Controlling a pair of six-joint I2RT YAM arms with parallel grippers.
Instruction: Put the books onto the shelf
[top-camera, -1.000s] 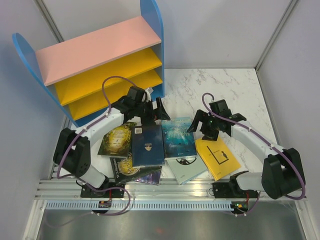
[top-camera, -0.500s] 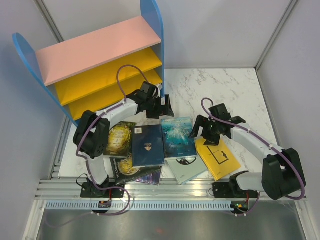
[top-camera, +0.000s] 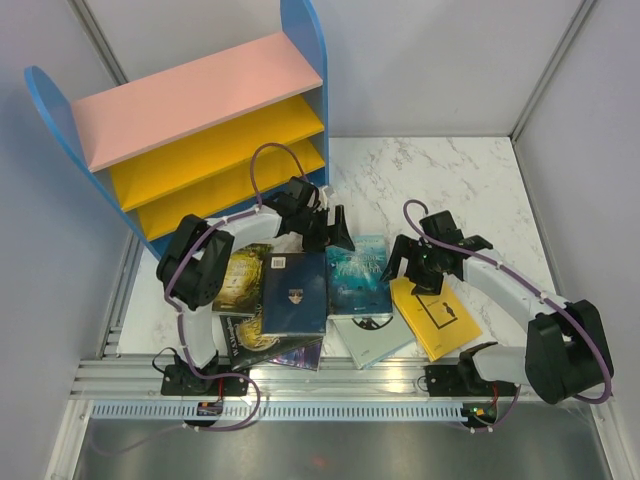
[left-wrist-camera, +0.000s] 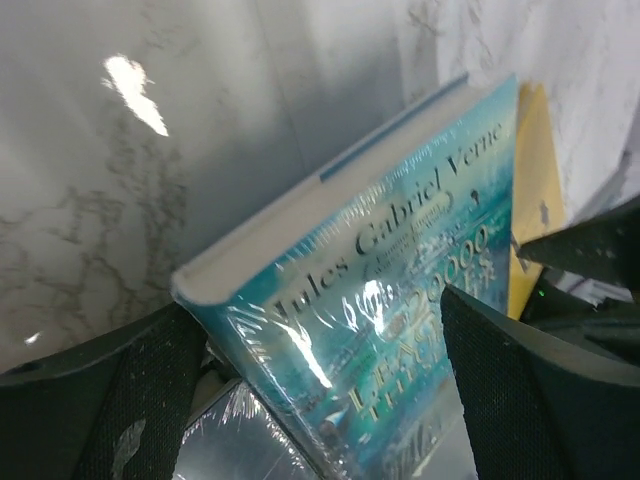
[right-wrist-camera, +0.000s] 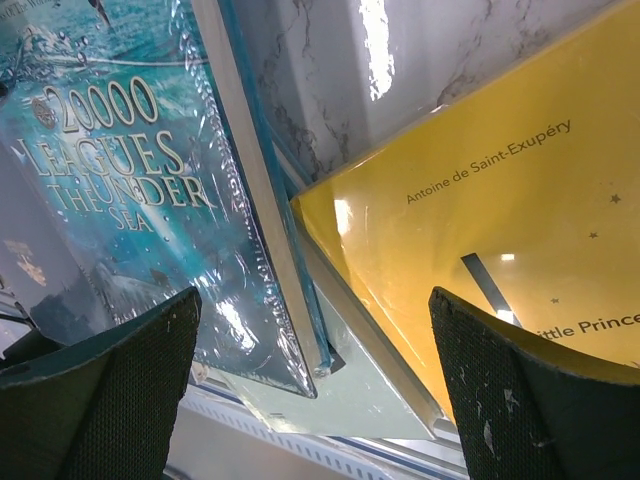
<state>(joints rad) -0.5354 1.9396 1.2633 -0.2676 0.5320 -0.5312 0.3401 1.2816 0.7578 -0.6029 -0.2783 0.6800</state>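
Observation:
The left gripper turns and draws back astride the teal book's spine edge (top-camera: 330, 276) (left-wrist-camera: 264, 393) next, which runs back from it, as the fingers straddle only the teal book's far corner.
Several books lie overlapping on the marble table: green-gold (top-camera: 238, 278), navy (top-camera: 295, 290), teal (top-camera: 358, 275), pale grey-blue (top-camera: 375, 338), yellow (top-camera: 437, 316), black (top-camera: 248, 340) and purple (top-camera: 300, 354). The shelf (top-camera: 200, 100) stands at the back left, its boards bare. My left gripper (top-camera: 336, 236) is open at the teal book's far edge; in the left wrist view the teal book (left-wrist-camera: 400, 300) lies between the spread fingers (left-wrist-camera: 120, 400). My right gripper (top-camera: 413, 263) hangs open above the seam between the teal book (right-wrist-camera: 120, 180) and the yellow book (right-wrist-camera: 500, 230), with the grey-blue book (right-wrist-camera: 380, 405) below.
White walls enclose the table on three sides. A metal rail (top-camera: 330, 385) runs along the near edge by the arm bases. Bare marble (top-camera: 450, 180) shows at the back right, between the shelf and the right wall.
My left gripper has swung right, away from the shelf front, and come down at the teal book's far edge. The right gripper has slid slightly toward the near side.

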